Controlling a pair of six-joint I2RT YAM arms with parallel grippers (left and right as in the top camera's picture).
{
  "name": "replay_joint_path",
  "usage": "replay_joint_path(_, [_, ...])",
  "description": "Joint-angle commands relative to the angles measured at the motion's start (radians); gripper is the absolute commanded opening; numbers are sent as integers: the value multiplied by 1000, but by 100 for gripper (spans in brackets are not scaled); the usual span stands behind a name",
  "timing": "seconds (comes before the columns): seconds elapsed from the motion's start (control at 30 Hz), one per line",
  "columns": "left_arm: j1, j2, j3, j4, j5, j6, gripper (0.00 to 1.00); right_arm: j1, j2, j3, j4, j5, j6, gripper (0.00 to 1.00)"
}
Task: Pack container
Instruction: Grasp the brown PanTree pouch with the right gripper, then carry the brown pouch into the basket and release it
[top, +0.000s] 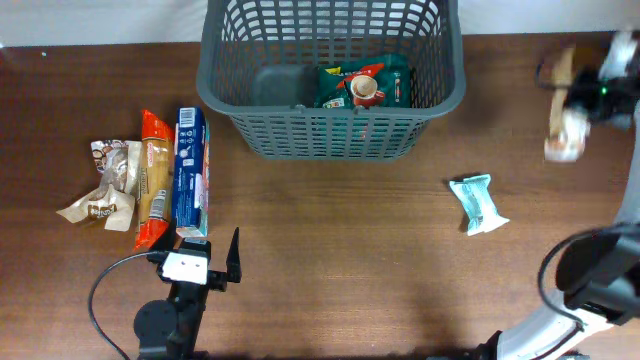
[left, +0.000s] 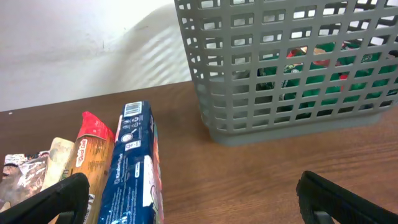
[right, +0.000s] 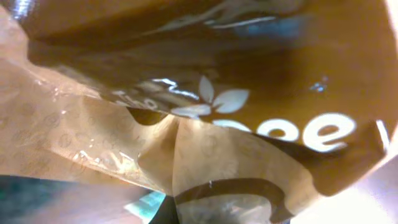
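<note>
Next, my right gripper should swing across and down to release the tan packet (top: 562, 130), since the basket's bare bottom lies lower and to its left in the overhead view.
The dark grey lattice basket (top: 330, 135) stands at the back middle of the table and holds a green snack packet (top: 362, 85). It also shows in the left wrist view (left: 280, 68). My left gripper (top: 200, 252) is open and empty near the front left, its fingers (left: 196, 205) spread just in front of a blue packet (top: 190, 170). My right gripper (top: 590, 98) is raised at the far right, blurred, and shut on a brown and tan snack packet (top: 562, 130). That packet (right: 205, 124) fills the right wrist view and hides the fingers.
An orange packet (top: 153, 180) and a crumpled brown-and-white packet (top: 108, 180) lie left of the blue packet (left: 130, 174). A teal packet (top: 478, 203) lies on the table at the right. A white wall runs behind the table.
</note>
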Motion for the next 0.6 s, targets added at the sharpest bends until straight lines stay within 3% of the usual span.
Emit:
replay_joint_path(0.0, [-5,-8,-5,2,0,-6,99,109,-29,295,-48,-71,26,4])
replay_joint_path(0.1, [-5,-7,-5,2,0,-6,99,255,-29,552,-72,-71,-47,3])
replay_joint_path(0.2, [-5,-7,-5,2,0,-6,99,369,-29,651,-69,-71,-126,3])
replay_joint_path(0.57, [-5,-7,-5,2,0,-6,99,734,74,610,59,-71,-412,3])
